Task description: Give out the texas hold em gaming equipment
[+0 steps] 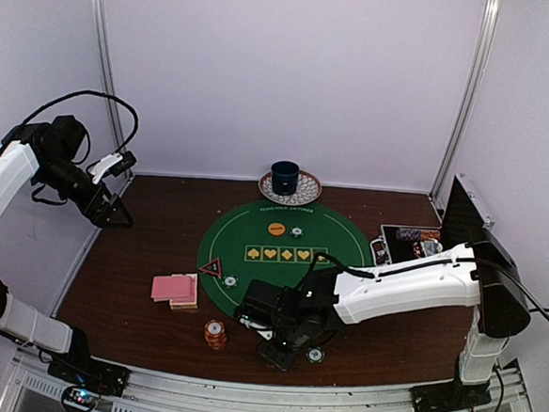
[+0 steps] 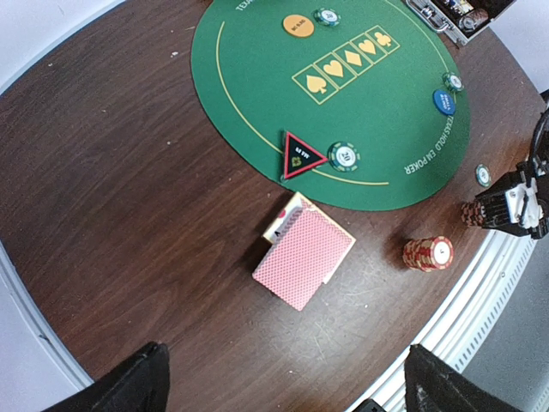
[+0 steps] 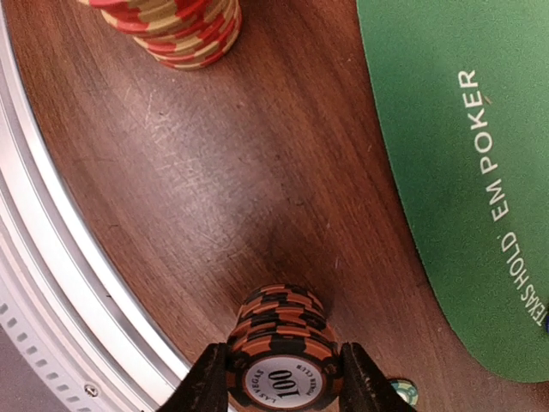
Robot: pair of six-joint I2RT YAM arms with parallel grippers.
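The right gripper will next rise outward over the mat, then lower to release beside the green chip near the orange disc, because that spot lies outward of the gripper.
My right gripper (image 3: pixel 283 382) is shut on a stack of orange-and-black poker chips (image 3: pixel 281 330) marked 100, low over the wood between the green mat (image 3: pixel 463 172) and the front rail. In the top view it (image 1: pixel 280 346) is right of a red chip stack (image 1: pixel 215 333). Pink-backed cards (image 2: pixel 302 256) lie left of the mat. On the mat are the black-red triangle marker (image 2: pixel 300 154), a green chip (image 2: pixel 343 155), an orange disc (image 2: pixel 298 26) and a blue disc (image 2: pixel 444 101). My left gripper (image 1: pixel 114 209) is open and empty, raised at the far left.
A dark blue cup on a patterned saucer (image 1: pixel 288 181) stands behind the mat. An open case with chips (image 1: pixel 409 242) sits at the right. A loose green chip (image 1: pixel 315 355) lies by my right gripper. The metal rail (image 3: pixel 51 283) runs along the front edge.
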